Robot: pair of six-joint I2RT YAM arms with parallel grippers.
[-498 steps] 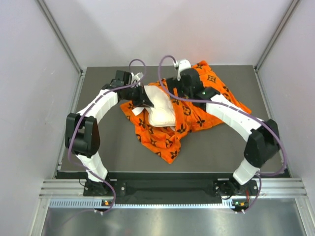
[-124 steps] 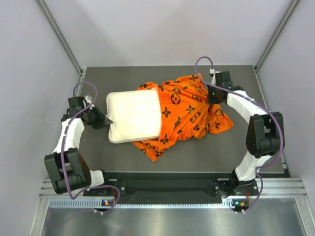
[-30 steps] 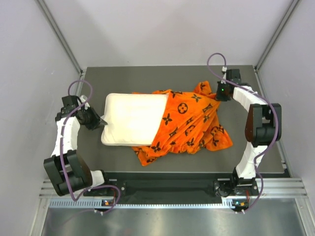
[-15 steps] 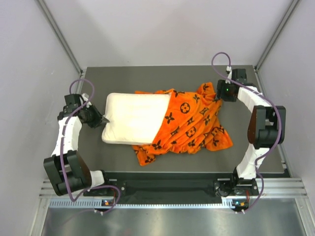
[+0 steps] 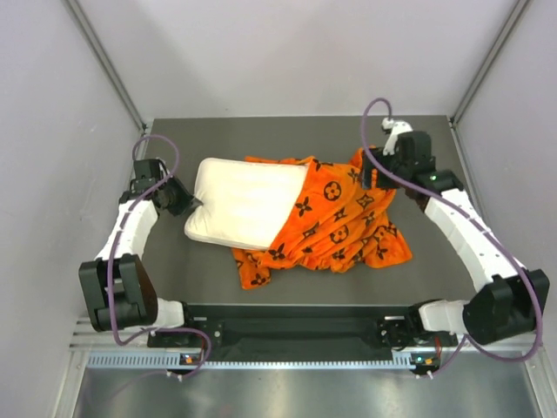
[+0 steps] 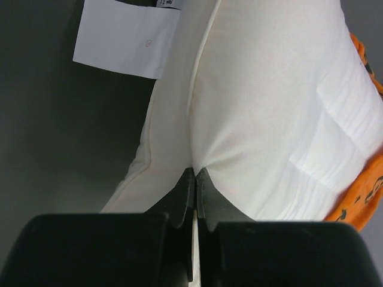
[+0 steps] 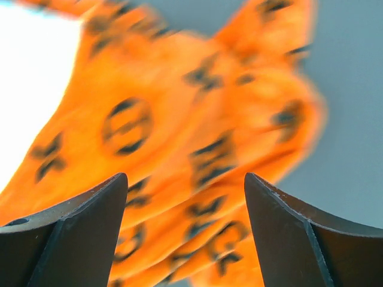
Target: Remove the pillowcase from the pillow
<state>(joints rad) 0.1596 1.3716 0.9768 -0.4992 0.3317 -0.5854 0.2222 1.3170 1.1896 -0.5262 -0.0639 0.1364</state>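
Loose cloth bunches in folds at the pillowcase's near edge [image 5: 332, 259], so next my right gripper should move back, left in the top view and down onto it.
The cream pillow [image 5: 244, 203] lies left of centre, its right end covered by the orange monogram pillowcase [image 5: 341, 219], which is bunched out to the right. My left gripper [image 5: 192, 207] is shut on the pillow's left edge. In the left wrist view the fingertips [image 6: 195, 174] pinch the pillow's [image 6: 269, 107] seam, and a strip of pillowcase [image 6: 368, 191] shows at the right. My right gripper [image 5: 377, 174] is open and empty, hovering over the pillowcase's far right corner. The blurred right wrist view shows the pillowcase [image 7: 197, 131] between its spread fingers [image 7: 84, 233], with the pillow [image 7: 30, 78] at the left.
A white label [image 6: 125, 36] hangs off the pillow's far corner. The dark table [image 5: 183, 270] is walled in by pale panels left, right and behind. The arm bases and a metal rail [image 5: 296, 335] run along the near edge.
The left gripper has pulled the pillow a little to the right and farther away. The right arm has swung its elbow out to the near right, and its gripper now hangs open over the pillowcase.
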